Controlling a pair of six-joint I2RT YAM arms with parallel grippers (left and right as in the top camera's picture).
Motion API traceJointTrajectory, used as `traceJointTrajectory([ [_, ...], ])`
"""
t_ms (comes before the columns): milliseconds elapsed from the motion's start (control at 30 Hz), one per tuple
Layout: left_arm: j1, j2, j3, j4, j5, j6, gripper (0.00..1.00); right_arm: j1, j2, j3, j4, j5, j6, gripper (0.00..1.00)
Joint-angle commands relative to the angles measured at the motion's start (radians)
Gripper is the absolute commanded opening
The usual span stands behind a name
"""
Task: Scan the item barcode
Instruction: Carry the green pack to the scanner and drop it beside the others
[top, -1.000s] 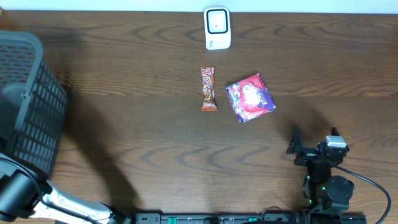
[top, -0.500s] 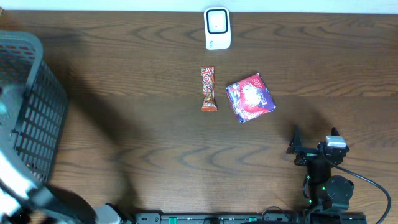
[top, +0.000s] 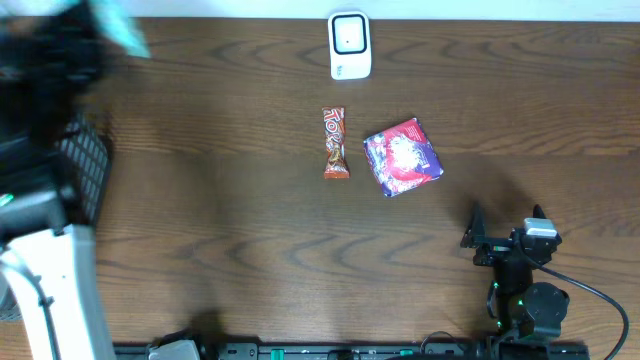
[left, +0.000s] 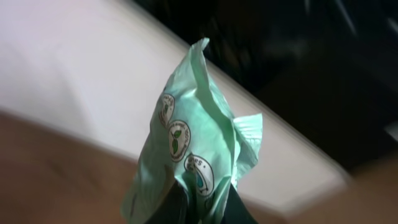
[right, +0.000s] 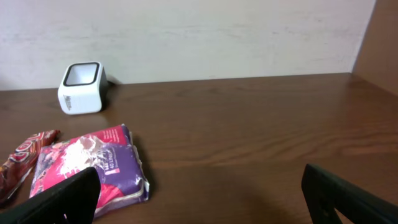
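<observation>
The left gripper swings across the table and down to the gap between candy bar and purple packet (top: 357, 150) next, to release where the wood is bare.
My left gripper (left: 202, 202) is shut on the lower end of a pale green plastic packet (left: 193, 143) printed with round white labels; no barcode shows on the side I see. From overhead this arm is a large blur at the far left, with the green packet (top: 120, 25) at the top left corner. The white barcode scanner (top: 349, 45) stands at the table's back edge, also in the right wrist view (right: 81, 87). My right gripper (top: 507, 222) rests low at the front right, open and holding nothing (right: 202, 205).
A red-orange candy bar (top: 335, 142) and a purple and red packet (top: 402, 156) lie side by side in front of the scanner. A dark mesh basket (top: 88, 160) stands at the left edge, mostly hidden behind my left arm.
My left arm has swung up from the front left over the basket toward the back left corner, with the green packet now showing at its tip. The right arm has not moved.
</observation>
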Motion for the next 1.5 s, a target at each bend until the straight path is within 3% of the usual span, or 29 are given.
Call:
traceJointTrajectory([
  [0, -0.18, 0.065, -0.014, -0.061, -0.015, -0.048, 0.07, -0.003, -0.003, -0.002, -0.004, 0.001, 0.01, 0.99],
  [233, -0.472, 0.292, -0.021, -0.219, -0.135, -0.048, 0.07, -0.003, -0.003, -0.002, -0.004, 0.001, 0.01, 0.99],
  [567, -0.676, 0.672, -0.021, -0.122, -0.149, -0.048, 0.08, -0.003, -0.003, -0.002, -0.004, 0.001, 0.01, 0.99],
  [600, -0.682, 0.693, -0.021, -0.109, -0.149, -0.049, 0.12, -0.003, -0.003, -0.002, -0.004, 0.001, 0.01, 0.99],
  [633, -0.686, 0.707, -0.021, -0.1, -0.148, -0.049, 0.3, -0.003, -0.003, -0.002, -0.004, 0.001, 0.01, 0.99],
  [667, -0.686, 0.717, -0.021, -0.095, -0.148, -0.049, 0.55, -0.003, -0.003, -0.002, -0.004, 0.001, 0.01, 0.99],
  [700, -0.686, 0.719, -0.021, -0.093, -0.148, -0.048, 0.67, -0.003, -0.003, -0.002, -0.004, 0.001, 0.01, 0.99],
  [800, -0.673, 0.71, -0.012, -0.072, -0.127, 0.039, 0.84, -0.003, -0.003, -0.002, -0.004, 0.001, 0.01, 0.99],
  [967, -0.637, 0.635, 0.035, -0.072, -0.025, 0.175, 0.9, -0.003, -0.003, -0.002, -0.004, 0.001, 0.01, 0.99],
  [1167, -0.552, 0.428, 0.1, -0.067, -0.009, 0.2, 0.9, -0.003, -0.003, -0.002, -0.004, 0.001, 0.01, 0.99],
  [1300, -0.427, 0.244, 0.108, -0.051, -0.009, 0.206, 0.92, -0.003, -0.003, -0.002, -0.004, 0.001, 0.01, 0.99],
  [1467, -0.122, 0.057, 0.108, -0.072, -0.014, 0.259, 0.92, -0.003, -0.003, -0.002, -0.004, 0.001, 0.01, 0.99],
])
